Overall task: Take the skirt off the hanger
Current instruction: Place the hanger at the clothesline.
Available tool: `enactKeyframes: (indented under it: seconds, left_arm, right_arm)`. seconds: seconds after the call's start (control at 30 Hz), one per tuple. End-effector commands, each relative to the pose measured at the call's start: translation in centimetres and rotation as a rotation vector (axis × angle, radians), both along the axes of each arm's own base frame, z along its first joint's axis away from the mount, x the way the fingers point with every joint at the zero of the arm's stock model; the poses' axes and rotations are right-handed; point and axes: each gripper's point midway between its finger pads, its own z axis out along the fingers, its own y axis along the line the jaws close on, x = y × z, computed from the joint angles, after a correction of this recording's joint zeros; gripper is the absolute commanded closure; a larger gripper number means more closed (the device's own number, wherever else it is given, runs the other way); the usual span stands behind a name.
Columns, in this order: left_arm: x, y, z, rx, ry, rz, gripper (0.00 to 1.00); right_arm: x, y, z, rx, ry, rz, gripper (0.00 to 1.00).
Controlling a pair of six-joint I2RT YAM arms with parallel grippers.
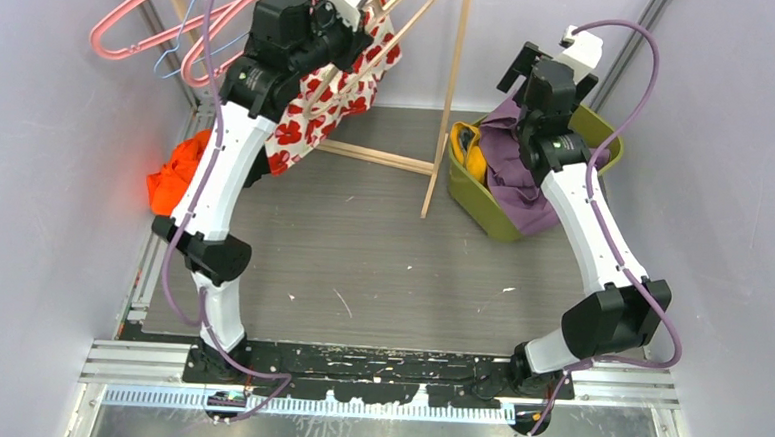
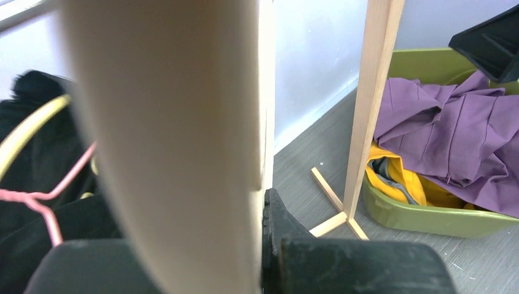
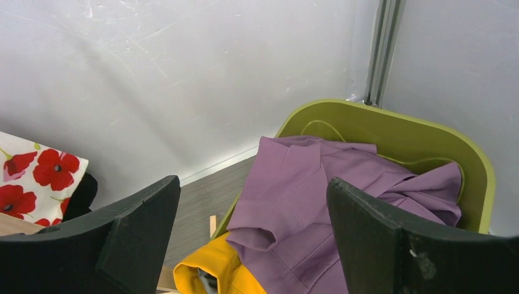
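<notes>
My left gripper swings outward and toward the rack post next, turning as it goes. It then releases the pale hanger [image 2: 177, 122], since the empty hanger belongs on the clothesline.
A skirt [image 1: 309, 114], white with red poppies, hangs from a pink hanger [image 1: 394, 24] on the rack at the back left. A corner of it shows in the right wrist view [image 3: 37, 177]. My left gripper [image 1: 347, 4] is up at an empty pale hanger. In the left wrist view the broad pale hanger fills the gap of the gripper [image 2: 183, 242], and the right finger [image 2: 278, 223] presses against it. My right gripper [image 1: 562, 57] is open and empty [image 3: 254, 202], held above the green bin.
A green bin [image 1: 476, 205] at the back right holds a purple garment [image 3: 318, 184] and a yellow one [image 3: 208, 269]. The wooden rack post [image 1: 450, 102] stands next to it. Pink hangers [image 1: 143, 25] and an orange cloth [image 1: 176, 172] are at the left wall.
</notes>
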Motion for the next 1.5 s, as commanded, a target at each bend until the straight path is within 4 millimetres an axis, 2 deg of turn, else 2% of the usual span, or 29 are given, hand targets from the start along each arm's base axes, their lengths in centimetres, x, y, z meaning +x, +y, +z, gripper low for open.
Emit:
enactKeyframes:
  seconds: [0.0,0.23,0.53,1.03,1.27,1.47]
  left_arm:
    - [0.7,-0.7,3.1,-0.094,-0.083,-0.03,1.0]
    - [2.3,-0.5,4.0,-0.166,-0.101,-0.028,1.0]
    - [3.0,-0.8,4.9,-0.245,-0.107,-0.06,1.0]
    - [5.2,-2.0,3.2,-0.329,-0.048,-0.107,1.0]
    - [5.8,-1.6,3.9,-0.382,-0.058,-0.105,1.0]
    - [6.7,-1.8,4.0,-0.445,-0.047,-0.106,1.0]
  right_arm:
    - [-0.3,0.3,4.6,0.038,-0.13,0.006,0.06]
    - [-0.4,0.2,5.5,0.027,-0.149,0.003,0.07]
    - [-0.6,0.1,5.7,0.023,-0.153,0.003,0.07]
    - [-1.5,-0.3,6.8,0.02,-0.174,-0.008,0.07]
    - [-1.4,-0.2,6.9,0.025,-0.177,-0.004,0.07]
    - [-1.0,0.3,6.0,0.019,-0.161,0.022,0.07]
